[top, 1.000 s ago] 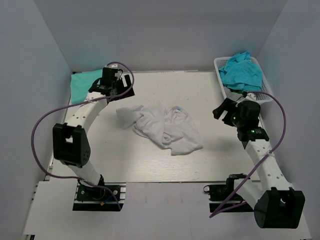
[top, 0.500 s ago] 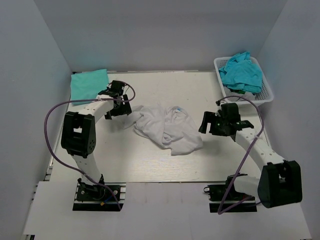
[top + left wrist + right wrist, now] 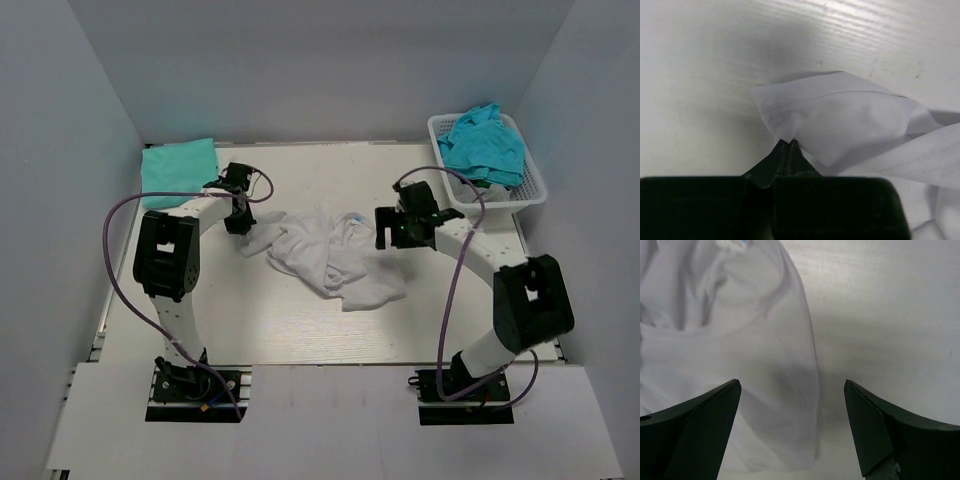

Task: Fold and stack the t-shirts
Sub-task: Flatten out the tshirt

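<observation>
I will next move my right gripper down and to the left in the top view onto the cloth by the blue label (image 3: 358,217) (image 3: 734,248), because my left gripper is pinching the opposite end of the t-shirt.
A crumpled white t-shirt (image 3: 330,255) with a small blue neck label (image 3: 358,217) lies mid-table. My left gripper (image 3: 243,222) sits at its left corner. In the left wrist view the jaws (image 3: 787,142) are shut, pinching the tip of a white fold (image 3: 840,117). My right gripper (image 3: 385,230) hovers at the shirt's right edge, open. In the right wrist view its gripper (image 3: 791,385) straddles the cloth's edge (image 3: 790,340) without touching it. A folded teal t-shirt (image 3: 178,170) lies at the back left. More teal t-shirts (image 3: 482,145) are heaped in the basket.
The white lattice basket (image 3: 535,185) stands at the back right corner, just behind the right arm. Purple cables loop off both arms. Grey walls close in the table on three sides.
The left gripper came from the folded teal shirt to the white shirt's left corner and shut on it. The right arm swung left to the shirt's right edge, still open.
</observation>
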Tool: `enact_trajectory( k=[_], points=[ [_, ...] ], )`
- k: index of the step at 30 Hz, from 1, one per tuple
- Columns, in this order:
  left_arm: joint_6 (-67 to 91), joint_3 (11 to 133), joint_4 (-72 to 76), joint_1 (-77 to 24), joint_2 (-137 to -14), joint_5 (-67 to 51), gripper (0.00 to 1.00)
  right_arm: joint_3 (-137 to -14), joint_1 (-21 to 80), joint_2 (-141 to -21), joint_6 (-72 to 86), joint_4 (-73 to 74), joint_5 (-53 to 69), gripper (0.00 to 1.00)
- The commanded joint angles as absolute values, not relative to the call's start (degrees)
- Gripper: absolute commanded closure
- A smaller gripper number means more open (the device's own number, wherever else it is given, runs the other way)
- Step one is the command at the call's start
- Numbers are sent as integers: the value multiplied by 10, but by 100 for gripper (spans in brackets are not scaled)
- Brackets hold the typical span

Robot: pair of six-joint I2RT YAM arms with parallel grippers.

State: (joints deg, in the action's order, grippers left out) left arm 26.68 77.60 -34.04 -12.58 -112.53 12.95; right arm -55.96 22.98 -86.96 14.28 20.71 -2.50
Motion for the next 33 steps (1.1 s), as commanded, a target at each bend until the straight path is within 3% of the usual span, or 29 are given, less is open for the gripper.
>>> enact_trajectory(
  k=[1,7,15,19,20,23,25,30,33],
  points=[
    [243,775,-295,-125,-1106,102,100,-642,249,-925,90,154,-61,10],
    [228,737,-259,-130,-1060,106,100,-709,259,-1025,-13,55,-12,10],
    [228,716,-250,-125,-1031,91,100,-862,272,-1180,-51,80,18,10],
    [222,716,-244,-125,-1026,86,100,-895,274,-1210,-52,80,33,28],
    [222,716,-239,-125,-1020,86,100,-896,275,-1215,-50,80,39,47],
    [222,716,-234,-125,-1013,86,100,-893,275,-1214,-40,83,66,66],
    [217,716,-234,-125,-1012,86,100,-887,274,-1203,-35,81,76,100],
    [212,728,-234,-125,-992,86,100,-861,272,-1162,-4,38,24,100],
    [207,738,-240,-125,-969,91,100,-807,272,-1071,23,-33,-41,100]
  ],
)
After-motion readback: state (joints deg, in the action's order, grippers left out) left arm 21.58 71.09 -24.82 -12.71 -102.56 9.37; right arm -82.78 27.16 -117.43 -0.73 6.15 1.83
